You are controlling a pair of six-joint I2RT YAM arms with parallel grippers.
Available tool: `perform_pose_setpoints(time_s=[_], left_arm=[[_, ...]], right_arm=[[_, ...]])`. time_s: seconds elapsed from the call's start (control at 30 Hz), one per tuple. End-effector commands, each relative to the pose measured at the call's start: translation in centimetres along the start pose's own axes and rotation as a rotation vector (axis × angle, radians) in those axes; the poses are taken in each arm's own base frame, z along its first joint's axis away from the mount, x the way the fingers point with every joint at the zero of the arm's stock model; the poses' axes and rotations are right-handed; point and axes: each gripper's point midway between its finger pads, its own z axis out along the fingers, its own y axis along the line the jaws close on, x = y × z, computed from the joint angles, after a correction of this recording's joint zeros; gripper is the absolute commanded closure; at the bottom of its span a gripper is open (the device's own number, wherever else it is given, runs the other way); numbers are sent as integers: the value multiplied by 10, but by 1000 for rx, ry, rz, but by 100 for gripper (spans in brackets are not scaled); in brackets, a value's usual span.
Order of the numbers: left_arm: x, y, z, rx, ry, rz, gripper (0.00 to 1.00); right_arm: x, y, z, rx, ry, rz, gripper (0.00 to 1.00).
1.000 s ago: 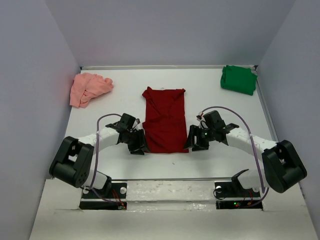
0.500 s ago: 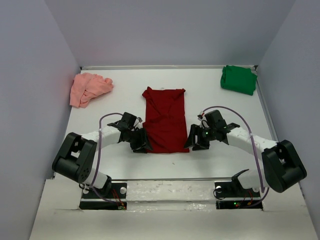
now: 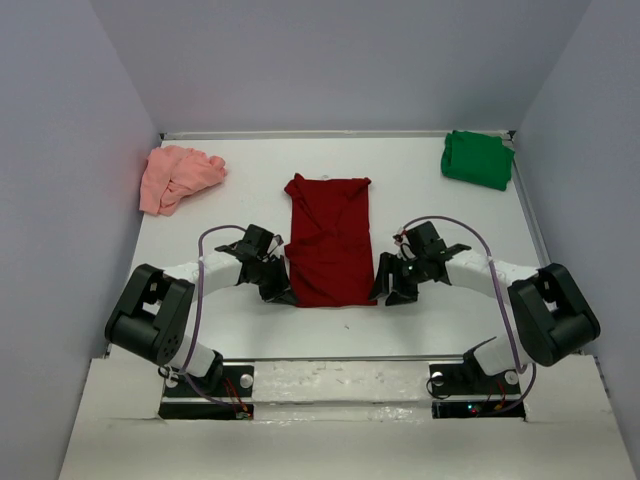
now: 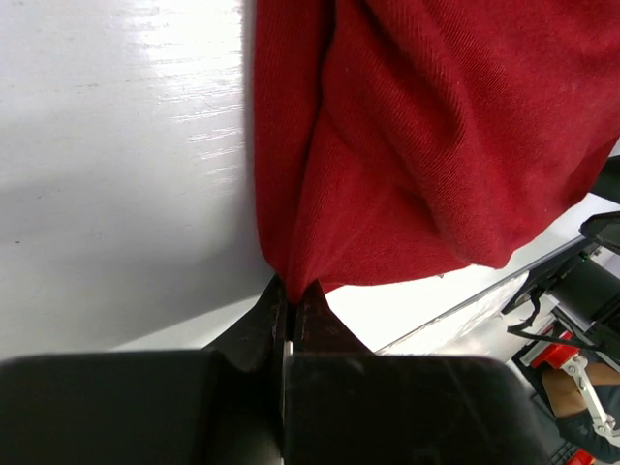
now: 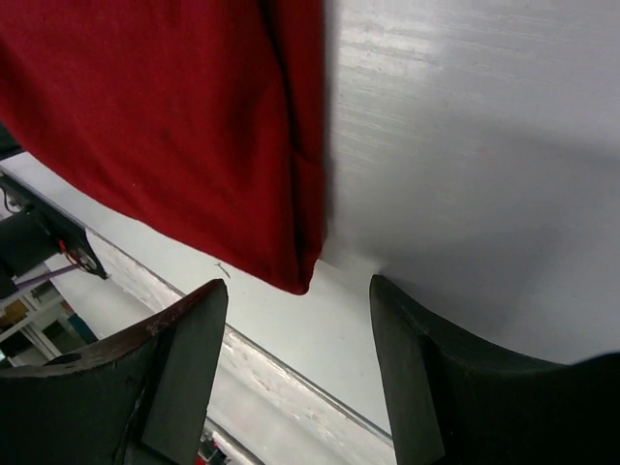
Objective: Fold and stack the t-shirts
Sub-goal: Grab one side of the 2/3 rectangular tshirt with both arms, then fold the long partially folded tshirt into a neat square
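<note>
The t-shirt's near free corner [image 3: 375,301] lies between my right gripper's open fingers. I need to ease it a little farther over the dark red t-shirt [image 3: 330,240] and close there next.
A dark red t-shirt [image 3: 330,240] lies folded lengthwise in the middle of the table. My left gripper [image 3: 287,294] is shut on its near left corner [image 4: 291,281], the cloth pinched between the fingertips. My right gripper [image 3: 388,292] stands open at the near right corner [image 5: 302,281], which lies between the fingers [image 5: 199,320] without touching them. A pale salmon-pink t-shirt [image 3: 175,177] lies crumpled at the back left. A bright green t-shirt [image 3: 476,158] lies folded at the back right.
Grey walls close in the table on the left, back and right. The table's near edge [image 3: 340,358] runs just in front of both arm bases. Bare white table [image 3: 250,190] lies between the shirts.
My left gripper slid right onto the red shirt's near left corner and shut on it. My right gripper edged a little toward the near right corner, still open.
</note>
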Motion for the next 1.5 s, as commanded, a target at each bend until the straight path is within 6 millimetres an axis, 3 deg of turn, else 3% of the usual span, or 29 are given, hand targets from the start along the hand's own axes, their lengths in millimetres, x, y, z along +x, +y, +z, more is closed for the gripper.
perform_pose_setpoints(time_s=[0.0, 0.2, 0.3, 0.5, 0.6, 0.67, 0.93, 1.13, 1.47], left_arm=[[1, 10, -2, -51, 1, 3, 100], [1, 11, -1, -58, 2, 7, 100], [2, 11, -2, -56, 2, 6, 100], [3, 12, 0, -57, 6, 5, 100], [3, 11, -1, -53, 6, 6, 100], [2, 11, -1, -54, 3, 8, 100], [12, 3, -11, -31, -8, 7, 100], [32, -16, -31, 9, -37, -7, 100], [59, -34, -65, 65, -81, -28, 100]], right_arm=[[-22, 5, 3, -2, -57, -45, 34], [-23, 6, 16, -31, -27, -29, 34], [-22, 4, 21, -36, -17, -14, 39], [-22, -3, 22, -8, -50, 28, 62], [-20, -7, 19, 17, -57, 40, 93], [-20, -9, 18, 26, -61, 43, 100], [-20, -9, -1, 75, -107, 49, 100], [-7, 7, -26, 82, -126, 17, 100], [17, 11, -48, 102, -141, 7, 100]])
